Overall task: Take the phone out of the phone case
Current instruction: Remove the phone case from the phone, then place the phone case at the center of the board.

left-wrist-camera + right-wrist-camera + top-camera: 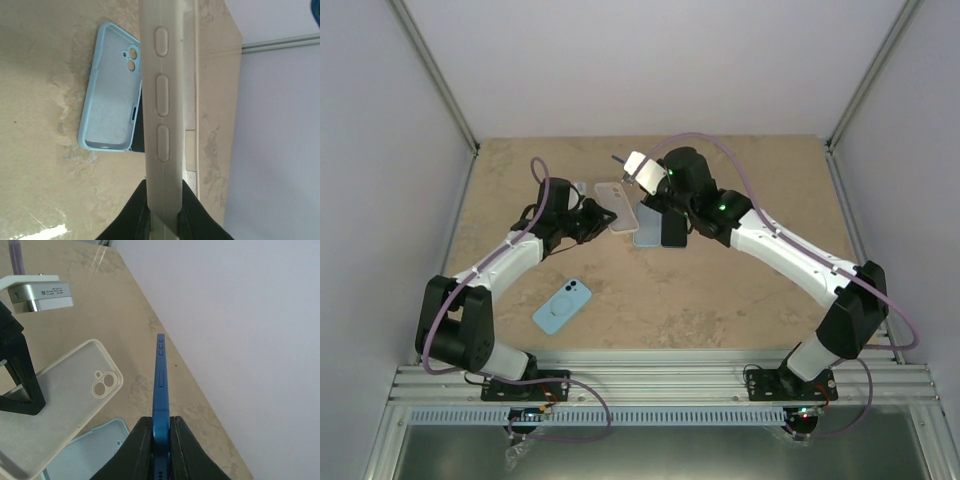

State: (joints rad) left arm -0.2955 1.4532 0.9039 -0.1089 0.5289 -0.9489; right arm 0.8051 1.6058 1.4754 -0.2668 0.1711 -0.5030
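Observation:
The robot's right gripper will next lower the caseless phone to the gripper's right in the top view and let go of it beside the flat black phone, where the tabletop is bare.
The beige phone case hangs above the table, and its open inside is empty. My left gripper is shut on one end of this case, which is seen edge-on with three button bumps. The blue phone is apart from the case, edge-on, with my right gripper shut on its lower end. In the top view the left gripper holds the beige case at table centre. The right gripper holds the blue phone just beyond it.
An empty light blue case lies flat on the table under the held items, also visible as a light blue case. Another light blue case with a round ring on its back lies at the near left. Grey walls enclose the table.

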